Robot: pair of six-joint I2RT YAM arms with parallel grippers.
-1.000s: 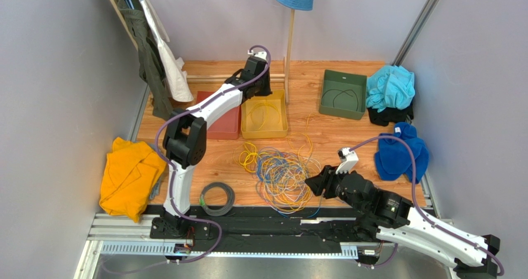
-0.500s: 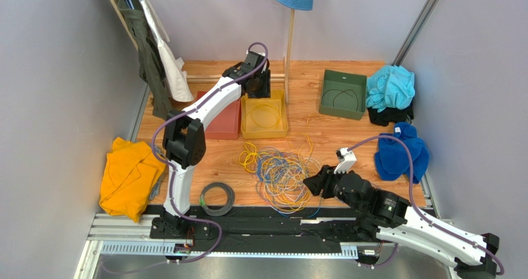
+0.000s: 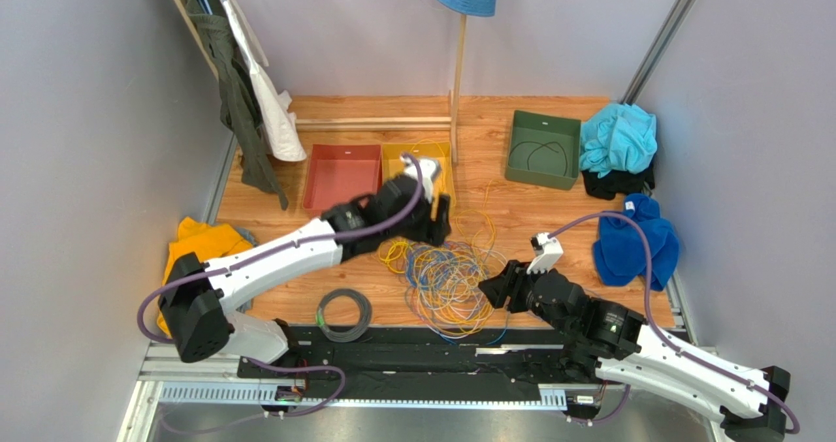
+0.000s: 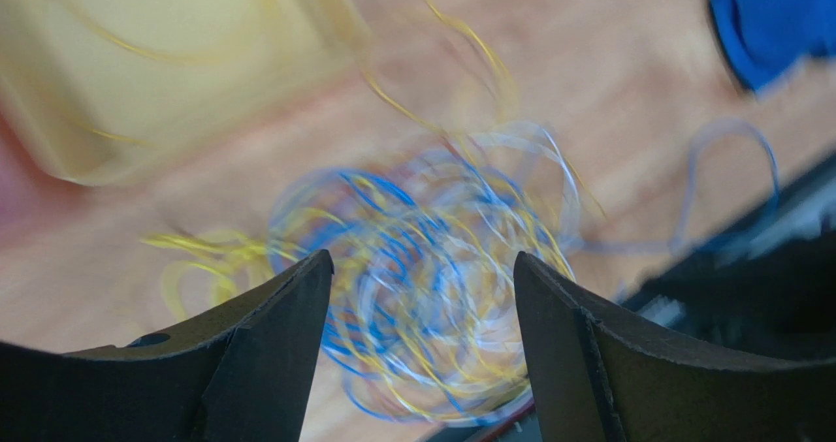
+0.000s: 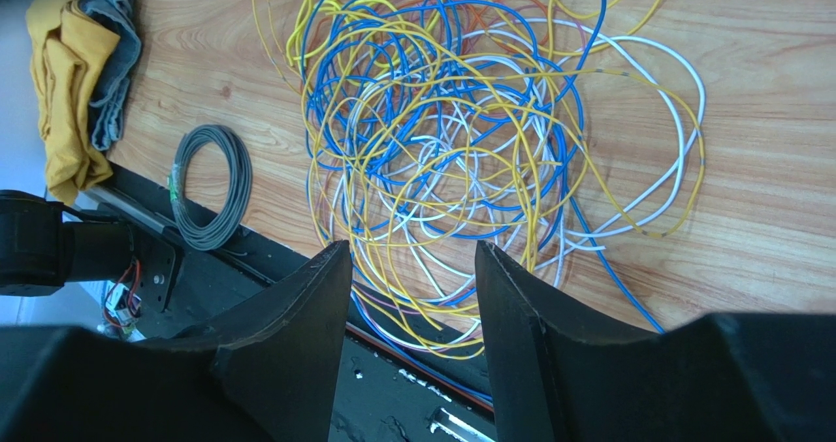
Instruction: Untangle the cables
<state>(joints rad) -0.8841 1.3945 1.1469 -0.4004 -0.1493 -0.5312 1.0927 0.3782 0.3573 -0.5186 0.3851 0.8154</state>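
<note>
I will lower my left gripper next and draw it back onto a yellow cable in the heap point(image 3: 445, 283) point(image 4: 416, 293), because yellow loops lie on top across the blue and pale wires.
The cables point(image 3: 446, 276) lie in one tangled heap of yellow, blue and pale wires on the wooden table, near its front edge. My left gripper point(image 3: 437, 228) hovers over the heap's far left side. In the blurred left wrist view it point(image 4: 422, 258) is open, with the cables point(image 4: 432, 295) below the gap and nothing held. My right gripper point(image 3: 491, 290) sits at the heap's right edge. In the right wrist view it point(image 5: 412, 248) is open and empty, just short of the cables point(image 5: 461, 138), some of which spill over the table's front edge.
A red bin point(image 3: 341, 178) and a yellow bin point(image 3: 432, 153) stand behind the heap, and a green bin point(image 3: 542, 148) holds a dark cable. A grey coil point(image 3: 343, 315) lies front left. An orange cloth point(image 3: 196, 241) lies at the left, a blue cloth point(image 3: 638, 241) at the right.
My left arm has swung from over the yellow bin to over the cable heap, and its jaws have opened. The right gripper has barely moved and is still open.
</note>
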